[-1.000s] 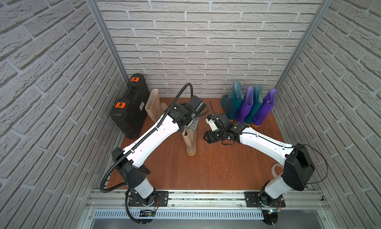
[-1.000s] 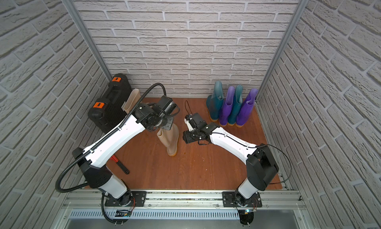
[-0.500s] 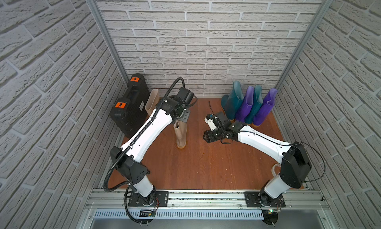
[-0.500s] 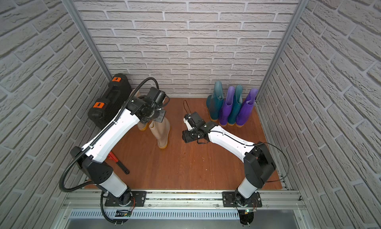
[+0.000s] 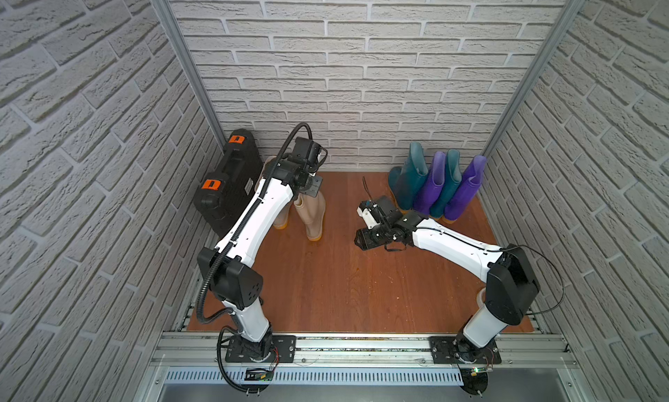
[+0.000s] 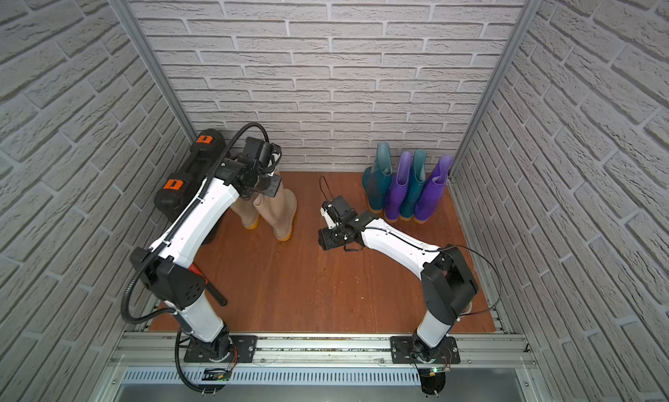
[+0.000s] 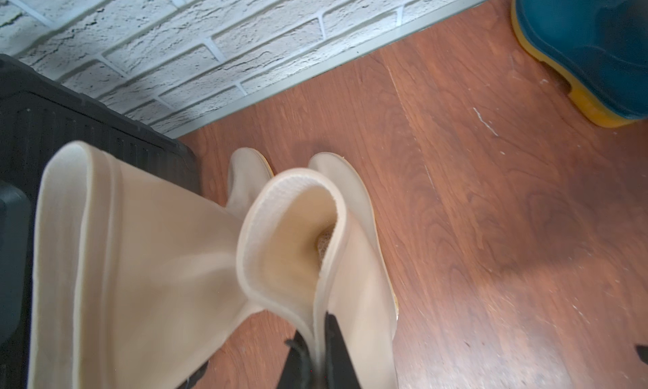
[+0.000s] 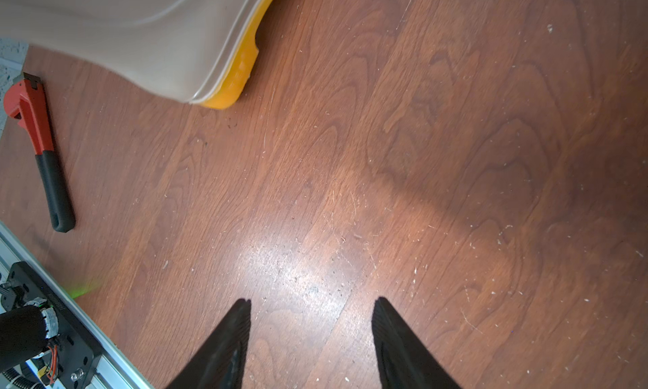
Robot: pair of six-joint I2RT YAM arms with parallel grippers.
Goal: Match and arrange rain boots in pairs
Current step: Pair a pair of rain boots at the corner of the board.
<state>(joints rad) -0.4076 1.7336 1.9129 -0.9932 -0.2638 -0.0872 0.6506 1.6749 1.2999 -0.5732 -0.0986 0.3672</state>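
My left gripper will next carry the matching boot outward and down to the floor [image 5: 297, 224] [image 7: 290, 147] beside the second beige boot, and let go of its rim there.
My left gripper [image 7: 315, 326] is shut on the rim of a beige rain boot [image 7: 315, 247], pinching its shaft wall. In both top views this boot [image 5: 312, 215] hangs upright, close beside the second beige boot [image 5: 280, 217], which leans by the black case. Its heel and yellow sole [image 8: 157, 47] show in the right wrist view. Two dark teal boots [image 5: 411, 179] and two purple boots [image 5: 432, 186] stand in an alternating row at the back right corner. My right gripper [image 8: 312, 301] hovers open over bare floor mid-room [image 5: 358, 240], holding nothing.
A black hard case [image 5: 228, 186] with orange latches leans on the left wall. A red pipe wrench [image 8: 35, 131] lies on the wooden floor near the left arm's base [image 6: 213, 291]. Brick walls enclose three sides; an aluminium rail [image 5: 362, 346] runs along the front.
My left arm has carried the beige boot from mid-floor leftward and back, up beside the other beige boot by the case. The right arm has hardly moved.
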